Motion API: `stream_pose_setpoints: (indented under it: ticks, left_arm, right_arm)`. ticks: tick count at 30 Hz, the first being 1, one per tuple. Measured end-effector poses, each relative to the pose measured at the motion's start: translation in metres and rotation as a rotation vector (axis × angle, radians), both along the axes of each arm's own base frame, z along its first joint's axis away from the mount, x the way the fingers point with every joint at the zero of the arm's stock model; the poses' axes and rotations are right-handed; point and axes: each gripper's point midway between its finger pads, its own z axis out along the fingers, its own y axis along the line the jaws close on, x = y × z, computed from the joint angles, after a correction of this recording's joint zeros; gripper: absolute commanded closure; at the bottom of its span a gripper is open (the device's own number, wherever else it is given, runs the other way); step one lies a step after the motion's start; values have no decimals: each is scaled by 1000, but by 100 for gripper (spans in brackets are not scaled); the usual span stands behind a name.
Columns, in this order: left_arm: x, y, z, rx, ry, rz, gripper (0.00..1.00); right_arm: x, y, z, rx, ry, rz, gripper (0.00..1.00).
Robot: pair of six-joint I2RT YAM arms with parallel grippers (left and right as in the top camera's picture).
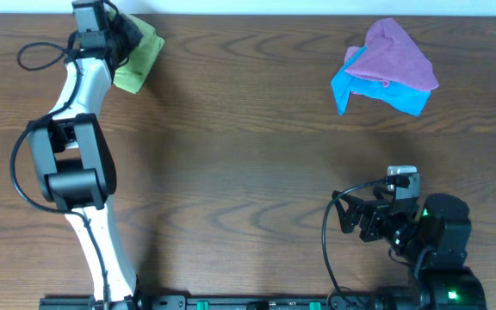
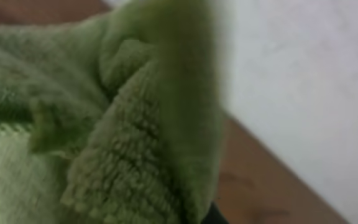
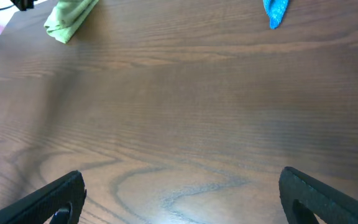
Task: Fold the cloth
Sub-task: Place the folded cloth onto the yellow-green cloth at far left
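Note:
I should move my left gripper back and down over the near part of the lime-green cloth and let go of the fold there, because the held fold is bunched and raised.
The lime-green cloth (image 1: 141, 57) lies bunched at the table's far left edge. It also shows in the right wrist view (image 3: 70, 18). My left gripper (image 1: 127, 34) is right on its upper part. In the left wrist view the cloth (image 2: 123, 124) fills most of the frame, bunched and raised close to the camera, and hides the fingers. The gripper looks shut on a fold of it. My right gripper (image 1: 349, 215) is open and empty, well above bare wood at the near right (image 3: 182, 193). No white tag shows.
A purple cloth (image 1: 394, 53) lies crumpled on a blue cloth (image 1: 407, 97) at the far right; the blue one's tip shows in the right wrist view (image 3: 275, 11). The table's far edge runs just behind the lime-green cloth. Wood tabletop (image 1: 248, 155) lies between the arms.

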Motion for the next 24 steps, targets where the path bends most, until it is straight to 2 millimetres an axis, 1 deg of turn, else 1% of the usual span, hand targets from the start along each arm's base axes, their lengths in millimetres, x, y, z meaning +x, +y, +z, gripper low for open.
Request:
stream_pose_setpoints:
  ticks: [4,9,15,17,18,20,21,23,24]
  left_arm:
    - [-15,0,-17,16,92,-12,94]
    - [-29,1,-31,35,170,-15,94]
    - [-40,2,-39,39,225,-23,94]
    - [-43,2,-42,43,241,-27,93]
    - [-45,3,-43,45,249,-30,88]
    - [-51,5,-47,55,275,-37,69]
    - [-54,6,-50,57,293,-36,62]
    - [-61,9,-54,72,324,-39,43]
    - [-65,11,-55,80,342,-39,36]
  right_arm:
    - [0,0,0,0,0,0,1]
    - [0,0,0,0,0,0,1]
    - [0,0,0,0,0,0,1]
    - [0,0,0,0,0,0,1]
    - [0,0,0,0,0,0,1]
    - [0,0,0,0,0,0,1]
    - [0,0,0,0,0,0,1]
    - [0,0,0,0,-1,0,1]
    - [0,0,0,0,0,0,1]
